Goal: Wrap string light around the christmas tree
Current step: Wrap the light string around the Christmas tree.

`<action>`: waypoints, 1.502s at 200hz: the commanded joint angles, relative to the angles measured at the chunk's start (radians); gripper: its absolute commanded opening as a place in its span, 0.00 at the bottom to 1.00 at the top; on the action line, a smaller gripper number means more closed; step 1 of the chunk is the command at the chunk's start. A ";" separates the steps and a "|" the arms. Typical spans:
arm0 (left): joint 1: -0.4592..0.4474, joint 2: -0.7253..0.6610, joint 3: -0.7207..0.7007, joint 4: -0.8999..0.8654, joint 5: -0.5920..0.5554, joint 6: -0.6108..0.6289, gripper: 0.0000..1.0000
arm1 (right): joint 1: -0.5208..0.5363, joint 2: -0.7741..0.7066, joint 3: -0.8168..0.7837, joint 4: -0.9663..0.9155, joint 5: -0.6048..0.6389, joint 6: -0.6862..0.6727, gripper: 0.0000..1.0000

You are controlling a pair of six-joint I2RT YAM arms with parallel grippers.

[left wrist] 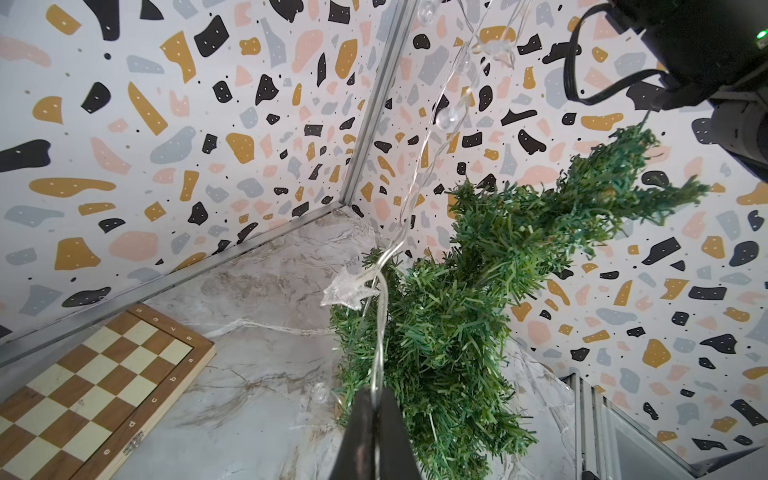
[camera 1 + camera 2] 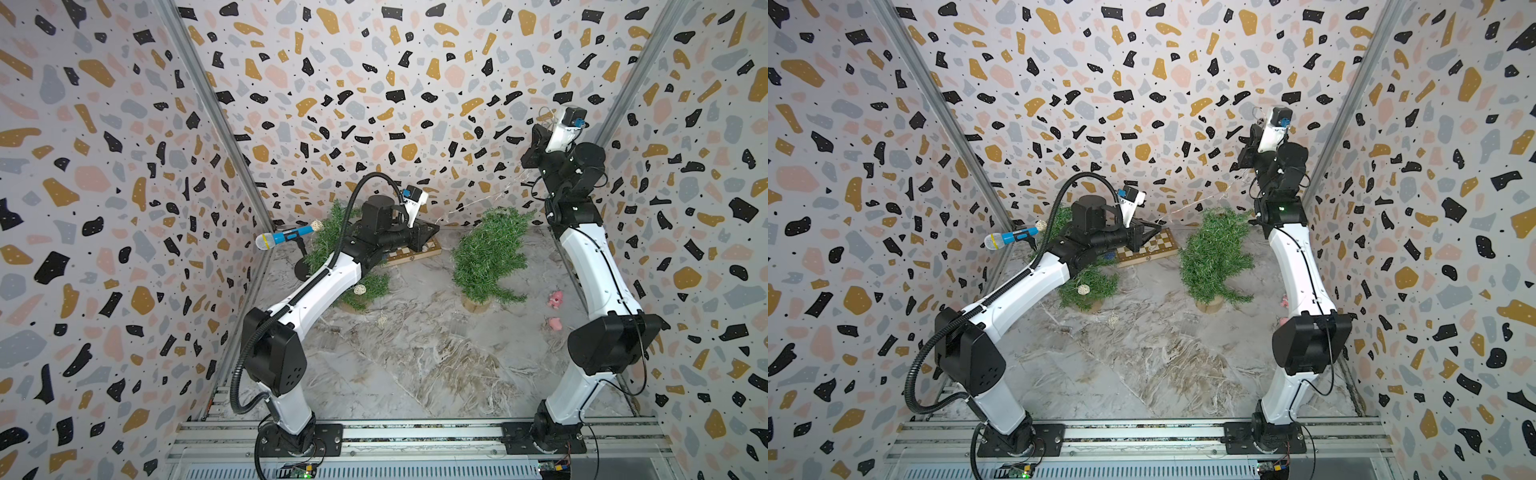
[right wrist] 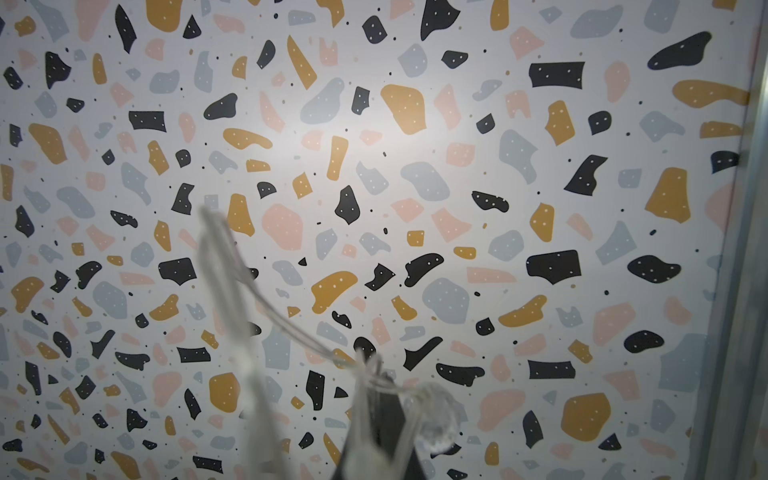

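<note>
The string light spans the air above the tree's branches, so the right gripper should next go down beside the tree, to the tree's side by the pink toys, and release the string light.
The christmas tree stands on a wooden disc at the back right of the marble table, leaning; it is close up in the left wrist view. The clear string light runs taut in the air above the tree, between my two grippers. My left gripper sits low, left of the tree, shut on the wire, with a star bulb just beyond it. My right gripper is raised high near the back wall, shut on the string beside a round bulb.
A second green tree with wicker balls stands behind my left arm. A blue microphone on a stand is at the far left, a chessboard at the back. Two pink toys and a wicker ball lie on the table.
</note>
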 commanded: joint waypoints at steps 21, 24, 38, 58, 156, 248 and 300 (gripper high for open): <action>-0.001 -0.010 0.064 0.039 0.071 -0.048 0.00 | -0.018 -0.171 -0.055 -0.065 0.166 -0.034 0.00; -0.002 -0.009 0.067 0.038 0.070 -0.047 0.00 | -0.019 -0.180 -0.070 -0.064 0.175 -0.038 0.00; -0.006 0.000 0.089 0.024 0.056 -0.046 0.00 | -0.026 -0.215 -0.130 -0.056 0.185 -0.036 0.00; -0.009 0.018 0.152 0.000 0.026 -0.050 0.00 | -0.038 -0.254 -0.182 -0.057 0.195 -0.020 0.00; -0.082 0.172 0.666 -0.219 0.023 0.029 0.00 | -0.176 -0.367 -0.368 -0.031 0.145 0.095 0.00; -0.234 0.165 0.655 -0.393 0.149 0.254 0.00 | -0.249 -0.567 -0.711 -0.041 0.213 0.174 0.01; -0.236 0.035 0.479 -0.409 0.146 0.266 0.00 | -0.247 -0.610 -0.851 -0.090 0.169 0.244 0.22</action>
